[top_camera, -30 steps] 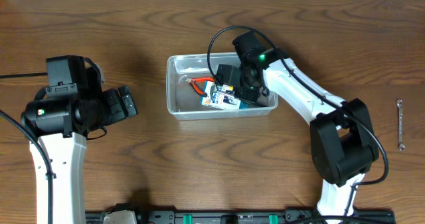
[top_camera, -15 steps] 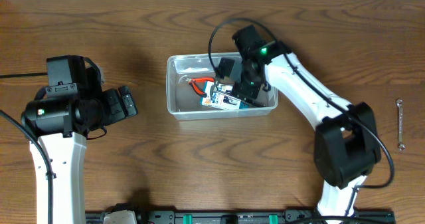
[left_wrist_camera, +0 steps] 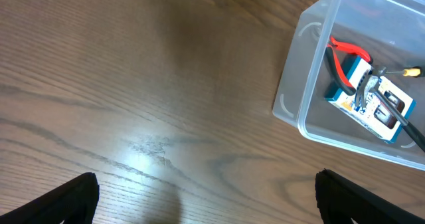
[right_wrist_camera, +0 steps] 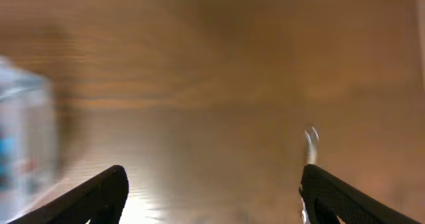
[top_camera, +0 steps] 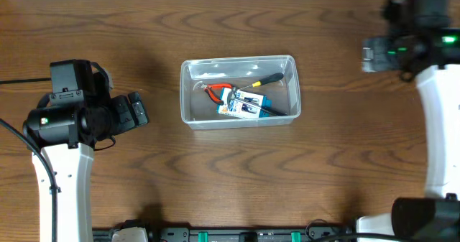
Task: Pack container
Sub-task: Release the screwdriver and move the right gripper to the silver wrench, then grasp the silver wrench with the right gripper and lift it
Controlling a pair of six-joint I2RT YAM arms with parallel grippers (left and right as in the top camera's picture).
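Note:
My right gripper is to come back and down next, with its fingers on both sides of the thin shiny metal piece (right_wrist_camera: 310, 152) on the tabletop, and close. The piece is still outside the container.
The clear plastic container (top_camera: 194, 116) sits mid-table, and the left wrist view shows it at the upper right (left_wrist_camera: 299, 111). Inside lie red-handled pliers (top_camera: 215, 90), a blue-and-white box (top_camera: 241, 107), a yellow-and-black screwdriver (top_camera: 267, 79) behind the box and a dark-handled tool slanting across it. My right gripper (top_camera: 371, 55) is high at the far right, well away from the container, open and empty (right_wrist_camera: 212, 197). My left gripper (top_camera: 138, 111) hovers left of the container, open with only bare wood between its fingers (left_wrist_camera: 206, 201).
A thin shiny metal piece (right_wrist_camera: 311, 143) shows blurred on the wood near my right gripper's right finger. The right arm's white link (top_camera: 435, 134) runs down the table's right side. The container's blurred edge (right_wrist_camera: 23, 137) is at the left of the right wrist view.
My right gripper opened inside the container, left the screwdriver there, then swung up and away to the far right. The left arm has not moved.

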